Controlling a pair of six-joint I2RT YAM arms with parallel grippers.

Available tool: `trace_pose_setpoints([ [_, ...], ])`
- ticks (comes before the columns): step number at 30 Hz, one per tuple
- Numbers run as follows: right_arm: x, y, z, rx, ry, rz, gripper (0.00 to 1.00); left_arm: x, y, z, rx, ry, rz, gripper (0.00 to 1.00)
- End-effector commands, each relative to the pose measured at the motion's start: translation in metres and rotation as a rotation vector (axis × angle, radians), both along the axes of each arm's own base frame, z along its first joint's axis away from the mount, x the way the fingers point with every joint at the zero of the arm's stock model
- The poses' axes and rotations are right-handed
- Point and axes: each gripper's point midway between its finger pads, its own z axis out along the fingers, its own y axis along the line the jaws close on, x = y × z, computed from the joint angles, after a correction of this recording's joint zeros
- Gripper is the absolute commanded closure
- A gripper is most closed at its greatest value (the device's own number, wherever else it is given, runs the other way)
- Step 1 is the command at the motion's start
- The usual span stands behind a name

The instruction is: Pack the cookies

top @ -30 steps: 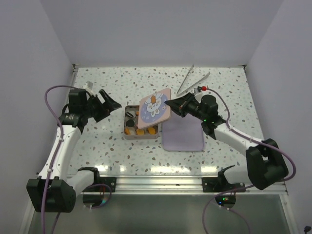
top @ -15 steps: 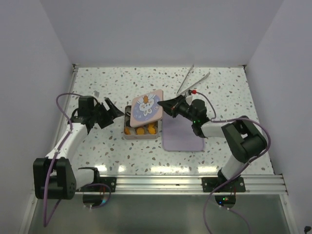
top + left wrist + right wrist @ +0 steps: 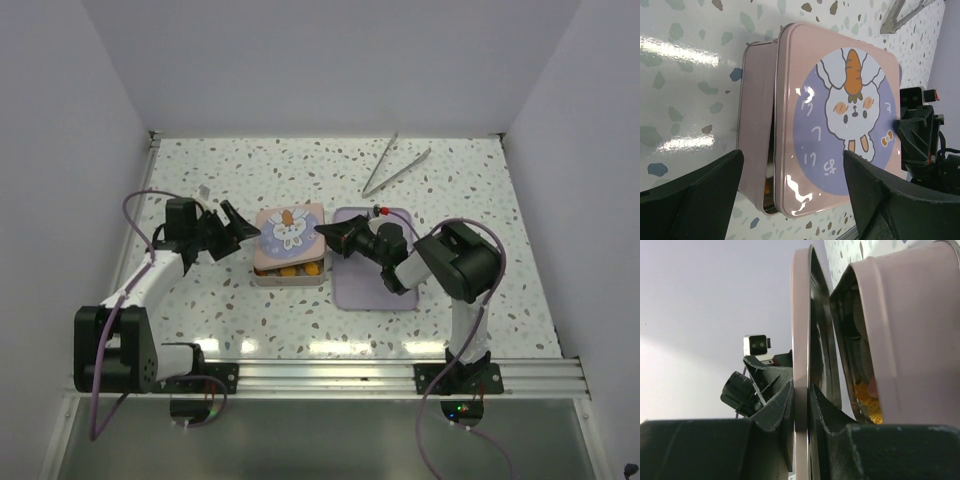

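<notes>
My right gripper holds the lid's rim and should next move back and down, lower the lid over the orange cookies still uncovered at the tin's near edge (image 3: 289, 271) (image 3: 868, 402), then release it.
A pink tin (image 3: 288, 273) sits mid-table with orange cookies (image 3: 290, 269) showing at its near edge. Its pink lid (image 3: 290, 228) with a rabbit picture lies almost flat over the tin, a narrow gap left at the near side. My right gripper (image 3: 322, 234) is shut on the lid's right edge. In the right wrist view the lid's rim (image 3: 801, 340) runs between my fingers, and orange cookies (image 3: 867, 400) show inside the tin (image 3: 910, 330). My left gripper (image 3: 248, 224) is open, just left of the tin. The left wrist view shows the lid (image 3: 840, 115) over the tin (image 3: 754, 120).
A lilac tray (image 3: 375, 285) lies right of the tin, under my right arm. Metal tongs (image 3: 395, 163) lie at the back of the table. White walls close in the table on three sides.
My right gripper has lowered the tilted lid down and left until it lies almost flat over the tin. My left gripper has moved in close to the tin's left side.
</notes>
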Motion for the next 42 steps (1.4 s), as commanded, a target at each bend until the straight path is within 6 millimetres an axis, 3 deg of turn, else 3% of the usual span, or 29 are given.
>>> trace_pose_setpoints([
  [1,0.001,-0.001,0.049,0.149,-0.182,-0.038,1.00,0.005,-0.003,0.003,0.004,-0.052,-0.031,0.14],
  [20,-0.025,-0.009,0.004,0.008,-0.115,-0.027,1.00,-0.010,-0.008,-0.028,0.037,0.012,-0.059,0.15],
  [30,-0.039,-0.017,-0.013,-0.088,-0.060,-0.014,0.68,-0.015,-0.017,-0.047,0.126,0.064,-0.090,0.17],
  [38,-0.047,-0.027,-0.021,-0.210,-0.028,-0.008,0.51,-0.017,-0.022,-0.051,0.156,0.069,-0.101,0.19],
  [39,-0.046,-0.029,-0.010,-0.211,-0.047,-0.010,0.50,-0.018,-0.022,-0.051,0.157,0.071,-0.102,0.19],
  [40,-0.050,-0.032,-0.022,-0.271,-0.016,0.000,0.49,-0.017,-0.022,-0.051,0.161,0.067,-0.099,0.19],
  [42,-0.047,-0.035,-0.019,-0.324,-0.018,-0.007,0.46,-0.018,-0.022,-0.051,0.163,0.069,-0.103,0.19],
])
